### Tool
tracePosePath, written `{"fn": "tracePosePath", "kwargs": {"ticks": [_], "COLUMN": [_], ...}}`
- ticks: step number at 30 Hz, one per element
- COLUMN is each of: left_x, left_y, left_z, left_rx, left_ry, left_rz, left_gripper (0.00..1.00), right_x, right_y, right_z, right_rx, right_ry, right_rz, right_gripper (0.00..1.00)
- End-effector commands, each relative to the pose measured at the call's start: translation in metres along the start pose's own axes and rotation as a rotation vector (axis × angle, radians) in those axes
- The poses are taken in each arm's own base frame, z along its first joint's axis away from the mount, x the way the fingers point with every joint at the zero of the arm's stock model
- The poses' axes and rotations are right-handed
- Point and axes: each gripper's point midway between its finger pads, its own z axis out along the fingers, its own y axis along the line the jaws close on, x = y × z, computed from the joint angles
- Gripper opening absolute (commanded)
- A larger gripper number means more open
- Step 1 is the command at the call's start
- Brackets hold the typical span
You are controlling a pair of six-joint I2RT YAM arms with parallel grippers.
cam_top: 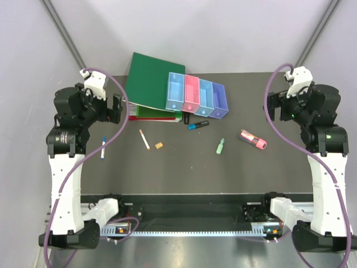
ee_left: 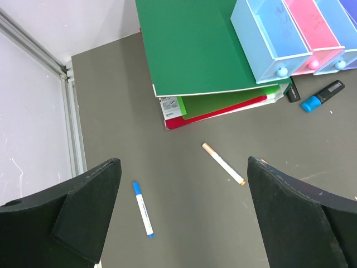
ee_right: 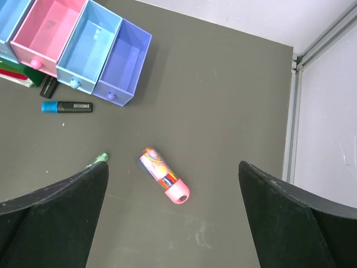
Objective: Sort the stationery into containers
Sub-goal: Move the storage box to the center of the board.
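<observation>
The left gripper will next go to the right in the top view and down onto the bins' light blue outer side (ee_left: 259, 29), because that end of the bins rests on the binders.
Loose stationery lies on the dark table: a blue-capped white pen (cam_top: 104, 148), a thin pinkish stick (cam_top: 144, 139), a tiny orange piece (cam_top: 158, 145), a black-blue marker (cam_top: 198, 124), a small green piece (cam_top: 220, 146) and a chunky pink-red tube (cam_top: 253, 139). The joined bins, light blue (cam_top: 175, 92), pink (cam_top: 191, 95), light blue (cam_top: 205, 98) and purple (cam_top: 218, 101), look empty. My left gripper (ee_left: 184, 223) is open and empty, high above the pen (ee_left: 141, 209) and stick (ee_left: 223, 163). My right gripper (ee_right: 173, 223) is open and empty, high above the tube (ee_right: 163, 175).
Large green binders (cam_top: 148, 84) lie stacked at the back left, and the bins' left end rests on them. A small black item (cam_top: 186, 118) lies by the marker at the bins' front. Grey walls and frame posts enclose the table on both sides.
</observation>
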Motion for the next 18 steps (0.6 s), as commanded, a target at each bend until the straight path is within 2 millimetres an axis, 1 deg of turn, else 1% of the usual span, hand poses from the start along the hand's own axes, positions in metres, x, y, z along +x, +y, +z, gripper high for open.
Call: {"fn": "tracePosePath", "kwargs": {"ticks": [1,7,10,11,13,14,15,16,17,18], "left_x": [-0.005,-0.003,-0.002,0.001,0.008,0.015,0.017,0.018,0.020,0.017], "left_y": [0.001,0.002,0.000,0.001,0.000,0.000,0.000,-0.007,-0.008,-0.010], "left_z": [-0.002,0.000,0.003,0.008,0.018,0.029,0.035,0.042,0.053,0.060], "left_rx": [-0.011,-0.011,0.005,0.011,0.020,0.032,0.035,0.040,0.044,0.045], "left_ry": [-0.026,-0.019,-0.007,0.017,0.066,0.121,0.140,0.156,0.174,0.161], "left_rz": [-0.006,-0.007,-0.001,-0.003,-0.022,-0.032,-0.033,-0.025,-0.024,-0.016], "left_gripper": [0.99,0.99,0.99,0.99,0.99,0.99,0.99,1.00,0.99,0.99], "right_x": [-0.023,-0.023,-0.020,-0.019,-0.014,-0.009,-0.009,-0.007,-0.003,-0.002], "right_y": [-0.001,0.003,0.003,0.004,0.006,0.011,0.014,0.017,0.023,0.025], "right_z": [-0.006,-0.004,0.000,0.002,0.011,0.021,0.025,0.031,0.042,0.048], "right_rx": [0.011,-0.011,-0.024,-0.026,-0.046,-0.078,-0.098,-0.120,-0.155,-0.165], "right_ry": [-0.084,-0.090,-0.089,-0.087,-0.071,-0.047,-0.039,-0.028,-0.004,0.006], "right_rz": [-0.019,-0.027,-0.067,-0.069,-0.047,-0.007,0.014,0.031,0.074,0.097], "right_gripper": [1.00,1.00,1.00,1.00,0.99,0.97,0.97,0.96,0.95,0.95]}}
